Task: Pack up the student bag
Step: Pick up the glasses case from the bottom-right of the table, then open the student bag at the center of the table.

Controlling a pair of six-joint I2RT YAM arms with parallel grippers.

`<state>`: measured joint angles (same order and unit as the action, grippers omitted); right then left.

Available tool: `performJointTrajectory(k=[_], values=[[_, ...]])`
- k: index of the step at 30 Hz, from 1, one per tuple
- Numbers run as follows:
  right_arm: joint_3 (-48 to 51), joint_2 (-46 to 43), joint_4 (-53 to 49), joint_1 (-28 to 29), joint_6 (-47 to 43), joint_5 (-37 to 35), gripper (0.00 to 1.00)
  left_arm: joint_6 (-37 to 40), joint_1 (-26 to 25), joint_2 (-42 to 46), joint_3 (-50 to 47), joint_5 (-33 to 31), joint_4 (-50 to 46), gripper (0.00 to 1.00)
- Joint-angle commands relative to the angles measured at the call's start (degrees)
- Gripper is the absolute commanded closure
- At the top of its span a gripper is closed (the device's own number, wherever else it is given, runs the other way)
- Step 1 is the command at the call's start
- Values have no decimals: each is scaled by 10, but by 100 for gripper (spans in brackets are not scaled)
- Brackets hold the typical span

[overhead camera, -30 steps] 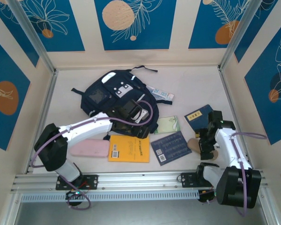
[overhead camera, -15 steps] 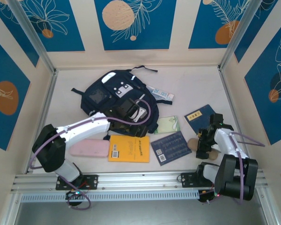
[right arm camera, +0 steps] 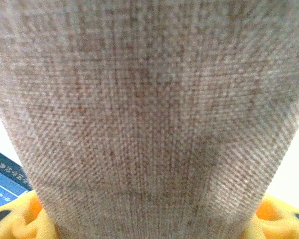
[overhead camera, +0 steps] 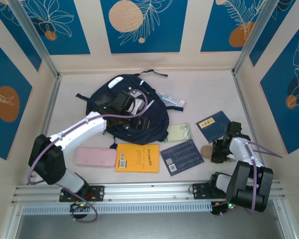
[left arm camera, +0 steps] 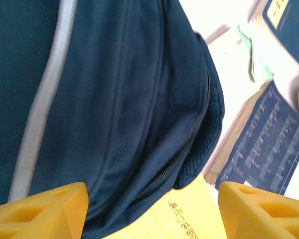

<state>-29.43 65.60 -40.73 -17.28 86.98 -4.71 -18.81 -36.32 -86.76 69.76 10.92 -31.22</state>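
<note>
The grey strap below comes between the open fingers of my left gripper next, as the gripper moves outward and down to straddle it.
The student bag [overhead camera: 154,119], dark navy with white patches, lies at the back middle of the table. Above its middle hovers my left gripper [overhead camera: 135,105], open with nothing between the yellow fingers [left arm camera: 40,209]. In the left wrist view the bag's [left arm camera: 114,99] zipped lower edge overlaps a yellow book [left arm camera: 184,214]. At the right, near the front, my right gripper [overhead camera: 217,152] is shut on a beige woven pouch [overhead camera: 206,151]. In the right wrist view the pouch [right arm camera: 149,109] runs between the gripper's [right arm camera: 149,224] yellow fingers [right arm camera: 20,219], which press on both its sides.
On the table in front of the bag lie a pink pencil case [overhead camera: 94,157], the yellow book [overhead camera: 137,158], a dark blue booklet [overhead camera: 182,156], a pale green notebook [overhead camera: 178,132] and a blue book [overhead camera: 213,124]. A white-blue box [overhead camera: 170,99] lies by the bag's right side.
My left gripper has moved back and left from the bag's lower right edge to over its middle. My right gripper has slid onto the beige pouch and closed on it.
</note>
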Motion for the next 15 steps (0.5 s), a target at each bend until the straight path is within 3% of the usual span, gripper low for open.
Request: performJointTrajectory(k=[1, 8, 15], values=[[-12, -21, 27, 3, -29, -14, 65, -16, 43, -9, 34, -4, -18, 29], [-70, -85, -10, 78, -101, -55, 69, 30, 88, -122, 139, -11, -64, 27], [-80, -91, 42, 161, -196, -37, 77, 83, 90, -240, 226, 45, -76, 27]])
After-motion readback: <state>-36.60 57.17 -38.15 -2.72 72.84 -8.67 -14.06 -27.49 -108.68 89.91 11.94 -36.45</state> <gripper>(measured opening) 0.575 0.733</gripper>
